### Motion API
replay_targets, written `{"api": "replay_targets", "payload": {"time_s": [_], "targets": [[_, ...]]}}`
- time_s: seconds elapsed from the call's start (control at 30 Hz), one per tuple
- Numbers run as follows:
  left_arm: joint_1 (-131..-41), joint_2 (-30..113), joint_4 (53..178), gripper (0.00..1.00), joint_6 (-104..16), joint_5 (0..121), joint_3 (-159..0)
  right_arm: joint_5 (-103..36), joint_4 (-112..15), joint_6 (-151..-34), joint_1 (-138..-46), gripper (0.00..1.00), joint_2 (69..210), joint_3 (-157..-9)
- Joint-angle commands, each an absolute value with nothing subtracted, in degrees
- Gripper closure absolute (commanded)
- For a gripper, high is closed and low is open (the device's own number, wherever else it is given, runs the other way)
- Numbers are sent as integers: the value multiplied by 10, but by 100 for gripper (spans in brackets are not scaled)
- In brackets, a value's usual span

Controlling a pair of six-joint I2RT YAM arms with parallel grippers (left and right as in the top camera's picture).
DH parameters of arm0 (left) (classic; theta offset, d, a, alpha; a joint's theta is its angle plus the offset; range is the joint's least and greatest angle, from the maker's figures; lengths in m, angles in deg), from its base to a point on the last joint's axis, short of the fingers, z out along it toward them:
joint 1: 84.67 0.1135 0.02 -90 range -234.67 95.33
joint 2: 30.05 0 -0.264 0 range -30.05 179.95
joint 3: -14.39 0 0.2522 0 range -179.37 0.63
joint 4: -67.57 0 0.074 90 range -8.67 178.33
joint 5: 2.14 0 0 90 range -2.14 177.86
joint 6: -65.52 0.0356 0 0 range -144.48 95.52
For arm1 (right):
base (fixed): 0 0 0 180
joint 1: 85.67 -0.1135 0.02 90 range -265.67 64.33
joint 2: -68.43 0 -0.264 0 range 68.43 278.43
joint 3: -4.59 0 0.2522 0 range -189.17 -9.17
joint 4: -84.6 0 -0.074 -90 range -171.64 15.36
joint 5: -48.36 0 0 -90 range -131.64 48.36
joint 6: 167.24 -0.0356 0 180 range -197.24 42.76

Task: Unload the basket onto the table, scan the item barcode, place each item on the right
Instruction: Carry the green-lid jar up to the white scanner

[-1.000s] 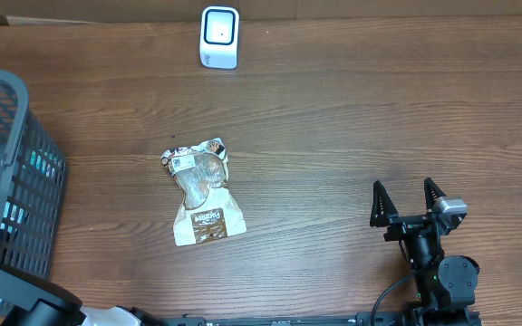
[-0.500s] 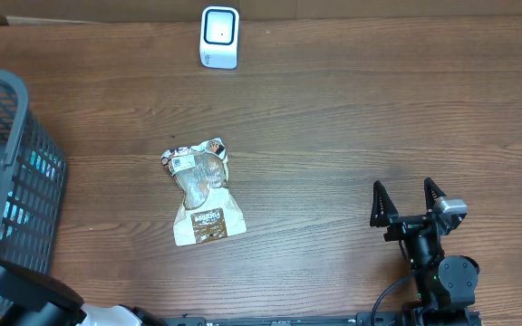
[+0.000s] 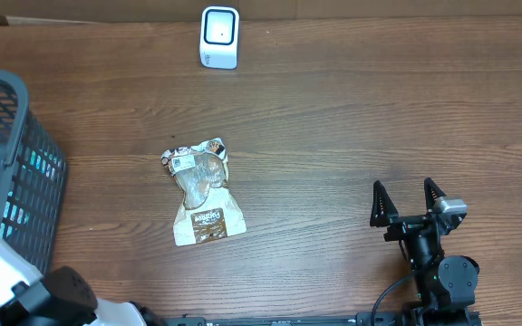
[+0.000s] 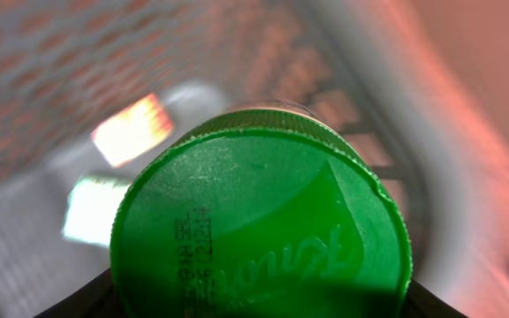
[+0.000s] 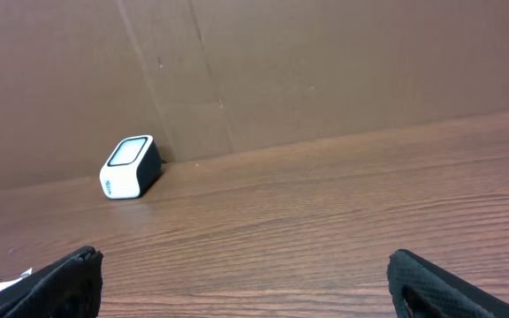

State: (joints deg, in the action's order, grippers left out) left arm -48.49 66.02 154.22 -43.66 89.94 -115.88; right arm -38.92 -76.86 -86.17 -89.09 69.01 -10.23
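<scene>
My left gripper will next carry the container to the right in the overhead view, lower it and release it there, because the tabletop beyond the snack pouch is bare.
A green screw lid [image 4: 259, 221] with printed date code fills the left wrist view; it tops a container whose body is hidden beneath it. My left gripper [image 4: 259, 300] is shut on this container, dark fingers showing at the frame's lower corners, above the blurred mesh of the grey basket [image 3: 16, 172]. No barcode shows. The white scanner [image 3: 219, 36] stands at the table's far edge, also in the right wrist view as the scanner [image 5: 129, 167]. My right gripper [image 3: 409, 201] rests open near the front right, nothing between its fingers [image 5: 69, 278].
A brown and white snack pouch [image 3: 205, 191] lies flat at mid-table, left of centre. The basket occupies the left edge and holds other packets. A cardboard wall [image 5: 325, 71] backs the table behind the scanner.
The left arm has shifted at the lower left edge of the overhead view; a white link now shows beside the basket. The pouch, scanner and right arm have not moved.
</scene>
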Motion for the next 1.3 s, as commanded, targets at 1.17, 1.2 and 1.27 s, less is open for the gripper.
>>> {"api": "replay_targets", "payload": {"time_s": [1.17, 1.2, 1.27], "targets": [[-1167, 941, 1646, 62, -431, 922, -1239, -392, -770, -857, -890, 0, 686, -96], [-1175, 958, 1643, 63, -441, 922, -1239, -392, -770, -857, -890, 0, 686, -96], [-1187, 984, 1638, 62, -458, 922, -1239, -392, -770, -857, -890, 0, 686, -96]]}}
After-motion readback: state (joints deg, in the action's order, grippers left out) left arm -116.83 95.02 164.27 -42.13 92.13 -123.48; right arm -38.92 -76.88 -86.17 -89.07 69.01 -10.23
